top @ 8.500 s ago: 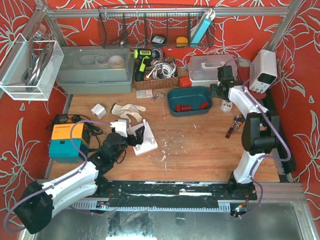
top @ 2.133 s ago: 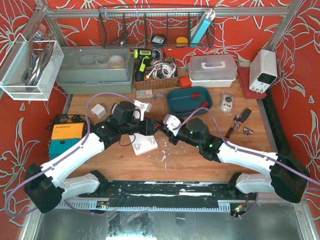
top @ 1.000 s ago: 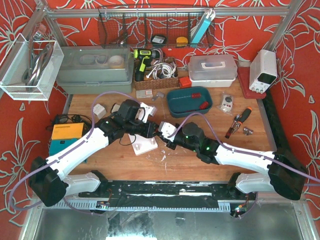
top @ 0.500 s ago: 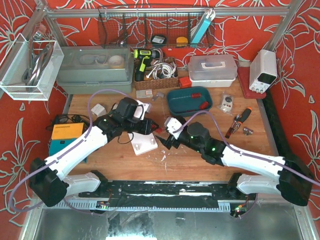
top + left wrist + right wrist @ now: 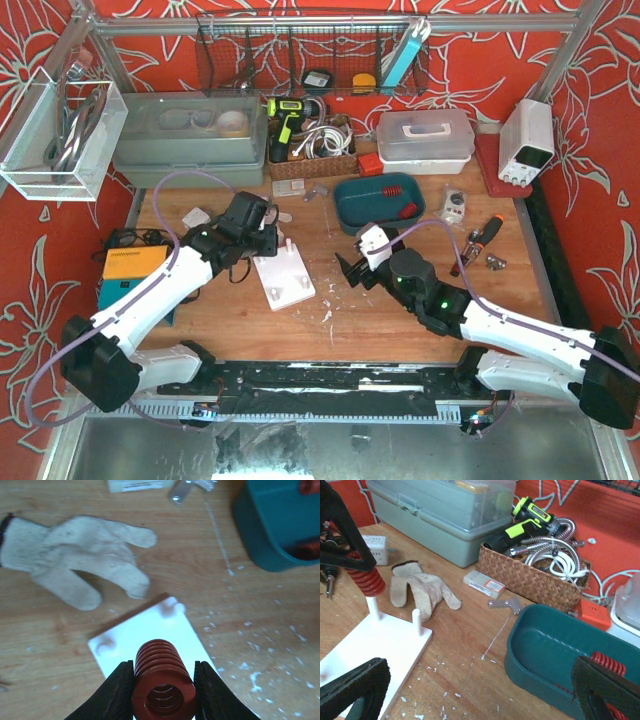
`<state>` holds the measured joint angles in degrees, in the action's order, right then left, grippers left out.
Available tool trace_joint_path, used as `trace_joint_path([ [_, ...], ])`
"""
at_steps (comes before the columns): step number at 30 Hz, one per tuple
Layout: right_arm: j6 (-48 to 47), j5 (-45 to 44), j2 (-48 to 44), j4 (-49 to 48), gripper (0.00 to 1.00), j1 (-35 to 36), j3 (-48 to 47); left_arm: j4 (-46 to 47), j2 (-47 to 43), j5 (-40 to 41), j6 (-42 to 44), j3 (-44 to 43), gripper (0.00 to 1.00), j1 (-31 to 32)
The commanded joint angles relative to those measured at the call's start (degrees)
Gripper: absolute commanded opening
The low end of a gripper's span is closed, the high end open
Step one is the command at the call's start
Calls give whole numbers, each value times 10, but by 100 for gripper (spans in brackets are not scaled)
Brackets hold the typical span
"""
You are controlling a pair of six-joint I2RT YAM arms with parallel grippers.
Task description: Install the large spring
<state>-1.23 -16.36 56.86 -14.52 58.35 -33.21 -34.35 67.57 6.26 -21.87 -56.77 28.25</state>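
Observation:
I should move my left gripper to the left in the left wrist view next and lower it over the far peg nearer the orange box (image 5: pixel 105 646), because the spring still hangs beside that peg.
The large red spring (image 5: pixel 162 680) sits between my left gripper's (image 5: pixel 162 692) black fingers, which are shut on its sides. It hangs over the white peg plate (image 5: pixel 150 632). In the right wrist view the spring (image 5: pixel 366 580) stands upright with its lower end at the top of the plate's far-left peg (image 5: pixel 371 608); a second peg (image 5: pixel 416 620) is bare. From above, my left gripper (image 5: pixel 266 240) is at the plate's (image 5: pixel 285 282) back edge. My right gripper (image 5: pixel 352 270) stands wide open and holds nothing, to the right of the plate.
A teal bin (image 5: pixel 380 203) with more red springs (image 5: pixel 607 662) lies behind my right gripper. A beige glove (image 5: pixel 75 565) lies behind the plate. A grey toolbox (image 5: pixel 190 140) and a wicker basket (image 5: pixel 315 150) line the back; an orange box (image 5: pixel 135 275) stands at the left.
My right gripper has opened and drawn back to the right, away from the plate. My left gripper keeps the spring and has shifted left and back, over the plate's rear peg.

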Motion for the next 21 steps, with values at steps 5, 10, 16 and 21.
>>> trace_joint_path([
  [5,23,-47,14,1,99,-6,8,-15,28,84,9,-20,0,-38],
  [10,25,-57,8,3,99,-8,10,-4,42,76,17,-8,0,-53],
  [16,26,-61,1,-2,99,-10,17,9,56,71,21,5,0,-56],
  [21,29,-61,-2,7,99,-10,15,16,65,59,23,8,0,-58],
])
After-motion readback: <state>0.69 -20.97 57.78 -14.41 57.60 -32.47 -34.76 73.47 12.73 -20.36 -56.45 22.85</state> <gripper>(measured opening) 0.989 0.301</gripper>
